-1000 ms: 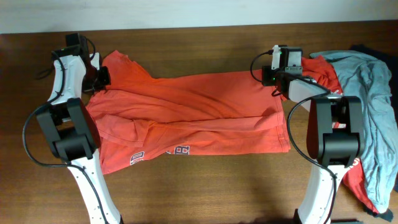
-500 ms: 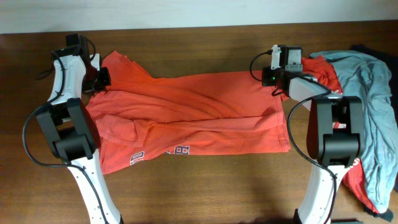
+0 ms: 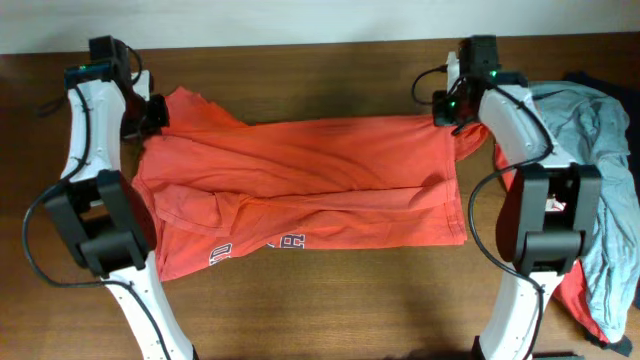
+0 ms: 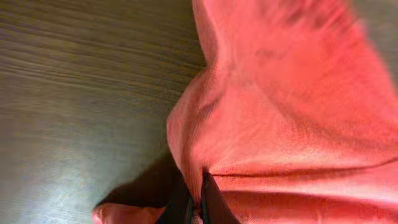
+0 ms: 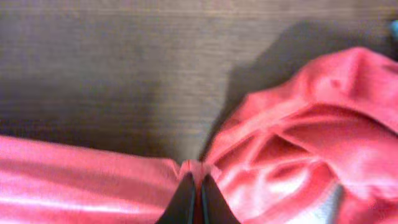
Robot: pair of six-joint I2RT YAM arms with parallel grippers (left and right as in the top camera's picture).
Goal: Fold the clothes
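Note:
The shirt's folded near band (image 3: 449, 204) lies back from my right gripper, so it needs to pull the pinched hem corner back and release it over that band.
An orange-red T-shirt (image 3: 310, 180) lies spread across the wooden table, white lettering near its front hem. My left gripper (image 3: 152, 113) is at the shirt's far left corner. In the left wrist view the left gripper (image 4: 199, 196) is shut on a pinched fold of the shirt (image 4: 286, 112). My right gripper (image 3: 452, 110) is at the far right corner. In the right wrist view the right gripper (image 5: 198, 186) is shut on a small ridge of the shirt's edge (image 5: 81, 180).
A pile of clothes lies at the right edge: a grey-blue garment (image 3: 600, 150), a red one (image 3: 575, 290) under it and a dark one (image 3: 600, 80) at the back. Bare wooden table (image 3: 330, 300) shows in front of the shirt.
The right gripper has shut on the shirt's far right edge. Both arms have risen, lifting the shirt's far corners with them.

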